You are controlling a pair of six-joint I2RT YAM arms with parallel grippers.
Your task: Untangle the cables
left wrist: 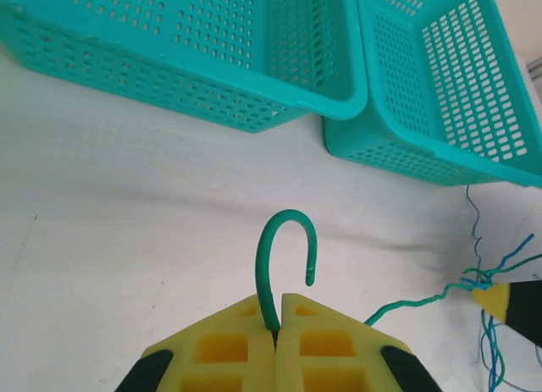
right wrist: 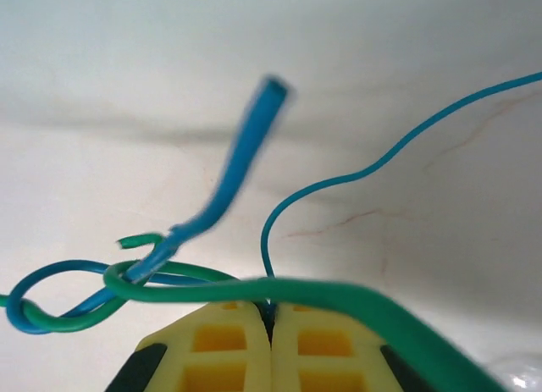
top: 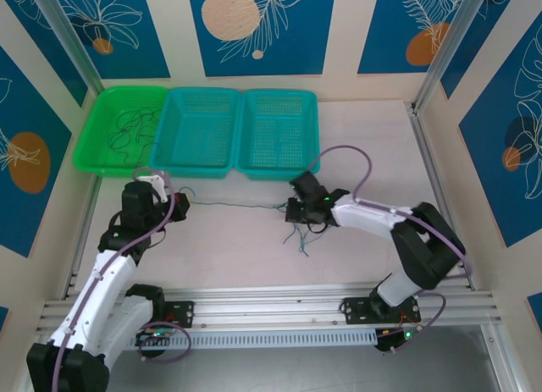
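The robot next needs to carry the green cable [top: 237, 205] up and outward in its left gripper and release it over the teal basket beside the green one, since the teal basket is empty.
My left gripper [top: 180, 207] [left wrist: 277, 324] is shut on a green cable [left wrist: 269, 265], whose free end curls into a hook above the jaws. That cable [top: 237, 205] runs taut across the table to a knot [top: 286, 207] [left wrist: 478, 282] of green and blue cables beside my right gripper [top: 293, 211]. In the right wrist view the right gripper [right wrist: 271, 314] is shut on a thin blue cable [right wrist: 356, 176]. The green cable [right wrist: 339, 295] crosses just in front of its pads, looped with a thicker-looking blue one [right wrist: 229, 176]. Loose cable ends [top: 301, 240] trail toward the near edge.
Three baskets stand in a row at the back: a green one [top: 93, 146] with several dark cables [top: 135, 125] in it, and two teal ones [top: 174, 129] [top: 309, 129]. The teal baskets [left wrist: 339, 104] lie close ahead of the left gripper.
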